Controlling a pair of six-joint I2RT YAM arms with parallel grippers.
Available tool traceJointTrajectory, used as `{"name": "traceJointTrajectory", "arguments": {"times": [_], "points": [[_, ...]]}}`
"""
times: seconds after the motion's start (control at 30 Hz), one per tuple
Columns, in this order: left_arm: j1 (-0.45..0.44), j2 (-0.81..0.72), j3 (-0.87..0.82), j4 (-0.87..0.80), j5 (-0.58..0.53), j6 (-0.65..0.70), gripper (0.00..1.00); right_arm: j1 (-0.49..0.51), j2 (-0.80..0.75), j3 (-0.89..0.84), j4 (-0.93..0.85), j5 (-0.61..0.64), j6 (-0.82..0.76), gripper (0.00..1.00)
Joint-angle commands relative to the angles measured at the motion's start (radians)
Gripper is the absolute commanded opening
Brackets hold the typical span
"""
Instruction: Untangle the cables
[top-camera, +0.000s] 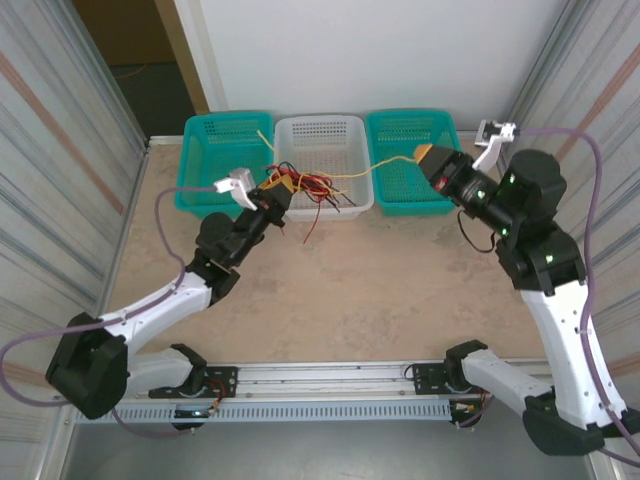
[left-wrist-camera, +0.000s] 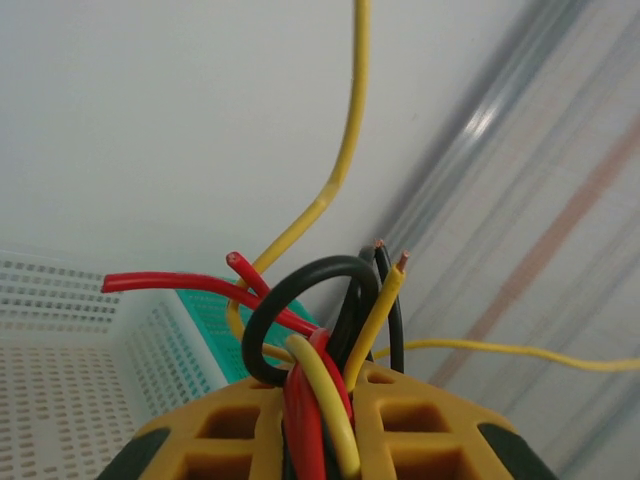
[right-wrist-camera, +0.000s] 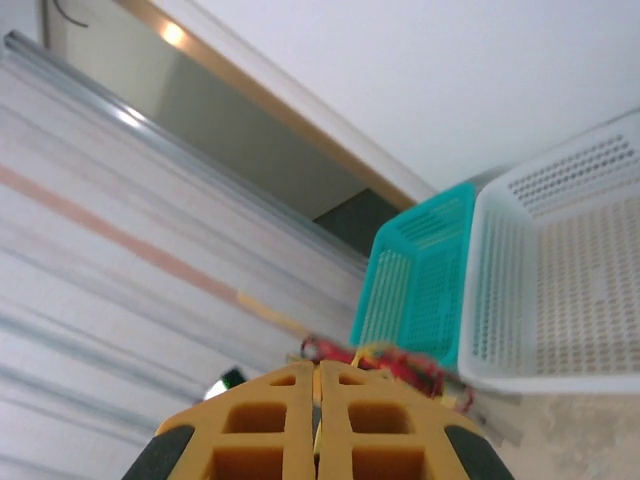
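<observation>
The bare tabletop before the white basket (top-camera: 320, 130) is clear. My left gripper should next move back from the basket and down toward that spot to let go of the knot.
The cables (top-camera: 308, 186) are a red, black and yellow tangle hanging over the front rim of the white basket (top-camera: 320, 130). My left gripper (top-camera: 278, 192) is shut on this bundle. In the left wrist view the gripper (left-wrist-camera: 320, 375) pinches red, yellow and black strands (left-wrist-camera: 300, 330) that loop out above its orange fingers (left-wrist-camera: 420, 420). One yellow cable (top-camera: 372, 170) runs in a loose curve from the tangle to my right gripper (top-camera: 428, 155), which is raised over the right teal basket (top-camera: 410, 185). In the right wrist view that gripper (right-wrist-camera: 317, 370) is shut, with a thin yellow strand in the seam. The tangle (right-wrist-camera: 385, 360) lies beyond it.
A teal basket (top-camera: 215, 160) stands left of the white one, and all three line the table's far edge. Corrugated walls (top-camera: 60, 150) close both sides. Bare tabletop (top-camera: 370, 280) lies between the arms and the baskets.
</observation>
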Motion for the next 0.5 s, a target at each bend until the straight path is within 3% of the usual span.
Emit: {"name": "traceJointTrajectory", "arguments": {"times": [0.0,0.17,0.3,0.47], "points": [[0.081,-0.064,-0.075,0.016,0.209,-0.022,0.00,-0.089,0.085,0.114,-0.032,-0.037,-0.070,0.00],[0.177,-0.170,-0.143,0.119,0.464,-0.157,0.00,-0.262,0.236,0.170,-0.050,-0.099,-0.041,0.00],[0.227,-0.229,-0.191,0.255,0.526,-0.301,0.00,-0.354,0.290,0.079,-0.006,-0.128,0.021,0.00],[0.244,-0.201,-0.187,0.478,0.508,-0.494,0.00,-0.347,0.300,-0.196,0.087,-0.140,0.066,0.00]]}}
